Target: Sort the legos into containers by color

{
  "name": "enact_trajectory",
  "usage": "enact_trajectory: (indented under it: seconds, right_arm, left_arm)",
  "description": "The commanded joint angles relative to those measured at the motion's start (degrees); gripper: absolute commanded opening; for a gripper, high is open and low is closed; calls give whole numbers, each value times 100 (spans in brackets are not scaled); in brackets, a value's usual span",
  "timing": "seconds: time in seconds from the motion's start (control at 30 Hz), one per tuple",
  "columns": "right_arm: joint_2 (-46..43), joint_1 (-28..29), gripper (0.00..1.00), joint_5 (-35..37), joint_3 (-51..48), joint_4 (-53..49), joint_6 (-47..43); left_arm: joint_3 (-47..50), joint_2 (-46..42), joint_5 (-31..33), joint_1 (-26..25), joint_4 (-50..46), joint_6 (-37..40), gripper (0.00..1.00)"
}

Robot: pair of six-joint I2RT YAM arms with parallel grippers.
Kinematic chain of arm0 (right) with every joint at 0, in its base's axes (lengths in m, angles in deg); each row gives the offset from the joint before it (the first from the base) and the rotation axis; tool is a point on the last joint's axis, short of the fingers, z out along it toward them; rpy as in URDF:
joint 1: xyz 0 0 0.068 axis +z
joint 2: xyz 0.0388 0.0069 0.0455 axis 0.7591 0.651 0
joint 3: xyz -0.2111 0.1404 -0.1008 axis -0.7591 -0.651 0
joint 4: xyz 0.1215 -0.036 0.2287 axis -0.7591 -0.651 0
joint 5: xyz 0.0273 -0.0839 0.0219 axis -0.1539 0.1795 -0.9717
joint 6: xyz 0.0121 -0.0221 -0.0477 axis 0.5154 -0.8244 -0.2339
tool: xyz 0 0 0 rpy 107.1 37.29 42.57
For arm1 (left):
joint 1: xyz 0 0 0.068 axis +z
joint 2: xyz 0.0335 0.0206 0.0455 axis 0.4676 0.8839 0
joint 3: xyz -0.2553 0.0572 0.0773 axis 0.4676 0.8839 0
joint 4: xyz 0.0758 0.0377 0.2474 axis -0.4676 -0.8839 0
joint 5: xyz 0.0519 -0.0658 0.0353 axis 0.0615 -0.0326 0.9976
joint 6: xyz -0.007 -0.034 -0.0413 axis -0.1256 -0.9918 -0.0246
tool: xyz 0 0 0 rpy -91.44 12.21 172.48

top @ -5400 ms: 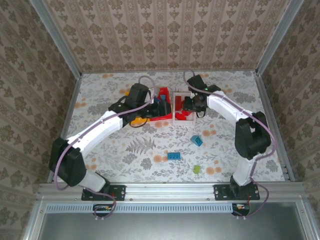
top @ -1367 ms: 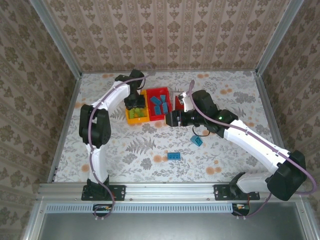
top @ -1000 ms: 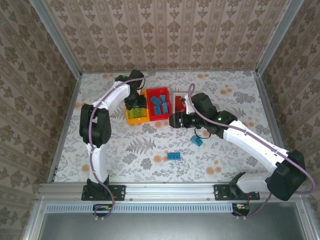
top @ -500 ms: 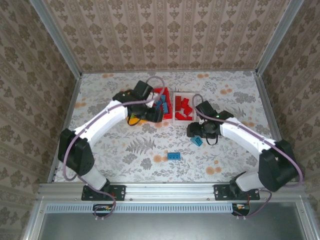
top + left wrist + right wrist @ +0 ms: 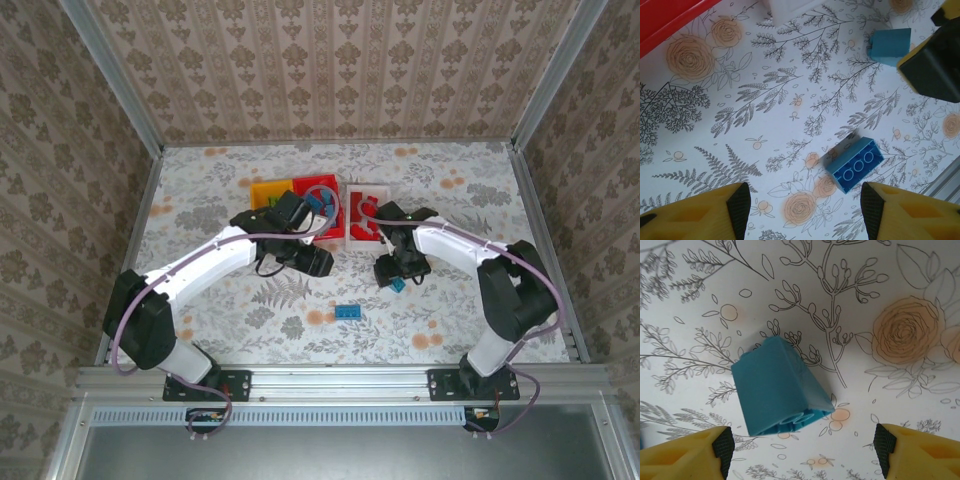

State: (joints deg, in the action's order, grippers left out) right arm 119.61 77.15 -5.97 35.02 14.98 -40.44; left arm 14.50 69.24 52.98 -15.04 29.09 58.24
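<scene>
The right gripper lowers around the sides of the brick next, since the sloped blue brick (image 5: pixel 398 285) lies just below it.
Two blue legos lie loose on the flowered table. A sloped blue brick (image 5: pixel 780 392) lies on its side just under my right gripper (image 5: pixel 804 450), which is open and straddles it without touching; from above the brick (image 5: pixel 398 285) peeks out beside that gripper (image 5: pixel 392 272). A long blue brick (image 5: pixel 855 164) lies upside down ahead of my open, empty left gripper (image 5: pixel 805 210), and it (image 5: pixel 348 312) sits nearer than that gripper (image 5: pixel 316 262). At the back stand the yellow container (image 5: pixel 266 190), the red container (image 5: pixel 330 228) with blue bricks and the white container (image 5: pixel 381 192) with red bricks.
In the left wrist view, the red bin's edge (image 5: pixel 670 20) and the white bin's corner (image 5: pixel 790 6) lie at the top, the sloped blue brick (image 5: pixel 890 44) and the right gripper's black body (image 5: pixel 935 60) at the upper right. Metal rails border the table.
My left gripper has left the bins and come nearer, toward the table's middle. My right gripper has come well out from the bins toward the front and settled over the sloped blue brick.
</scene>
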Motion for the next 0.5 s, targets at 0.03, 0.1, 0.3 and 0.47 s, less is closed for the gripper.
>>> enact_trajectory:
  seconds: [0.03,0.1,0.3,0.47]
  right_arm:
    - [281,27,77,315,274,-184,-510]
    - [409,-6,76,376,348,-73,-543]
    - [767,-17,63,187,527,115,-588]
    - [793,-30,51,81,373,154,-437]
  left_arm:
    - [19,-217,-135,-41,216,-176,63]
    - [109,-297,-383,-47,372,-266,64]
    - [754,-764,-893,6,1010,-817,66]
    - [1234,-1331,-607,236,1555,-1542,68]
